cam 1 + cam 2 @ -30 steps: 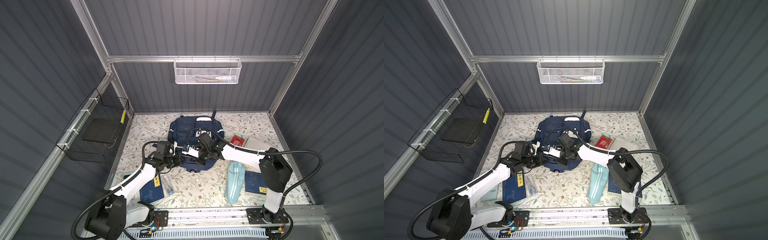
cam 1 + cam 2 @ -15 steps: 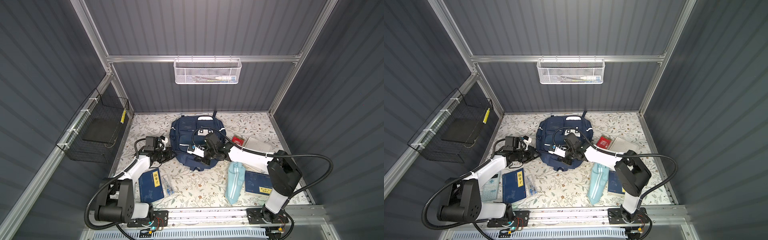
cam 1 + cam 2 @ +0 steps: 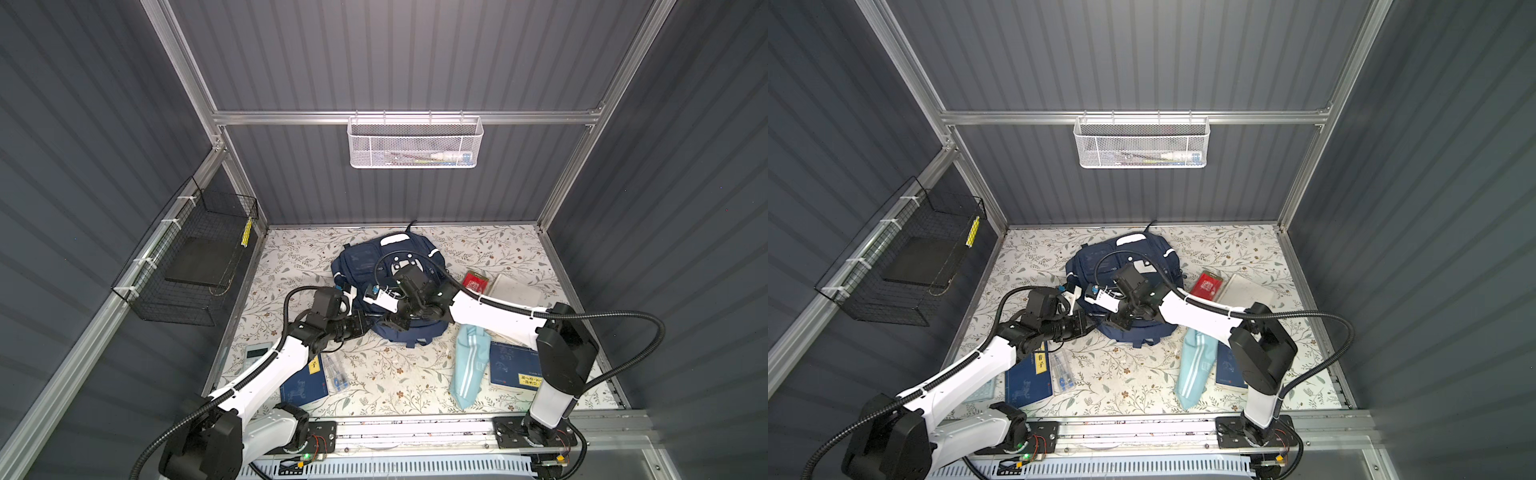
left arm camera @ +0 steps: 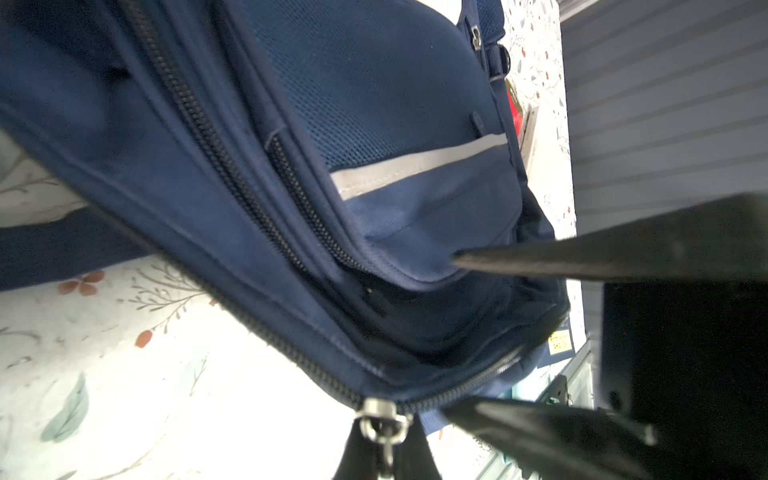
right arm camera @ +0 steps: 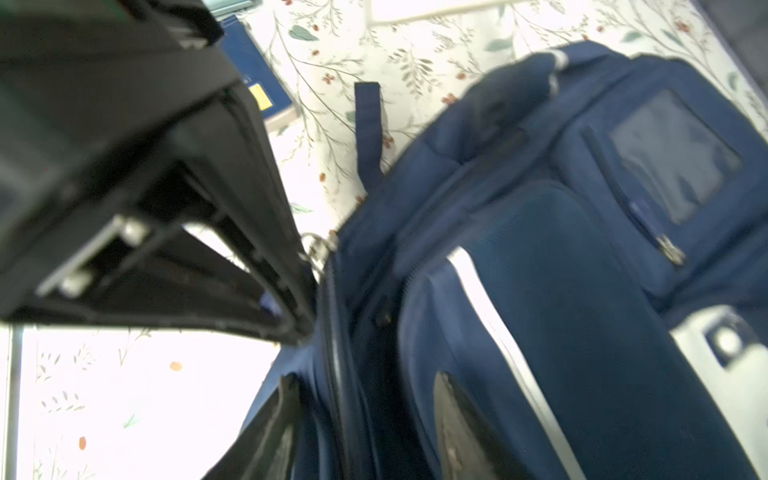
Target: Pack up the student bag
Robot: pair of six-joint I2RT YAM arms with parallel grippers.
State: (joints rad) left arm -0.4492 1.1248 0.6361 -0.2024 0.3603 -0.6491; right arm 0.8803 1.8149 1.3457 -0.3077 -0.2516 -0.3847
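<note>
The main zip is still shut past the pull (image 4: 384,419), so the robot's left gripper will move outward along the bag's side edge and let go of the metal zip pull.
The student bag (image 3: 374,259) (image 3: 1096,259), navy with white patches, lies flat at the middle of the table in both top views. My left gripper (image 3: 365,322) (image 3: 1090,326) is at its near left corner, shut on the metal zip pull (image 4: 384,419) of the main zip. The zip gapes beside the pull and shows a dark inside. My right gripper (image 3: 392,322) (image 3: 1115,322) (image 5: 365,419) stands open over the same near edge. Its two fingers (image 5: 453,415) straddle the bag's rim folds without pinching them. The white stripe (image 4: 415,166) crosses the front pocket.
A light-blue striped pouch (image 3: 467,365) and a blue book (image 3: 513,365) lie near right. A red box (image 3: 476,281) and a white box (image 3: 515,289) lie far right. Another blue book (image 3: 303,384), a pen pack (image 3: 336,370) and a calculator (image 3: 255,352) lie near left. Wire baskets hang on the walls.
My right gripper's jaws have gone from shut to open at the bag's edge. My left gripper swung out to the left and has come back to the bag's near corner.
</note>
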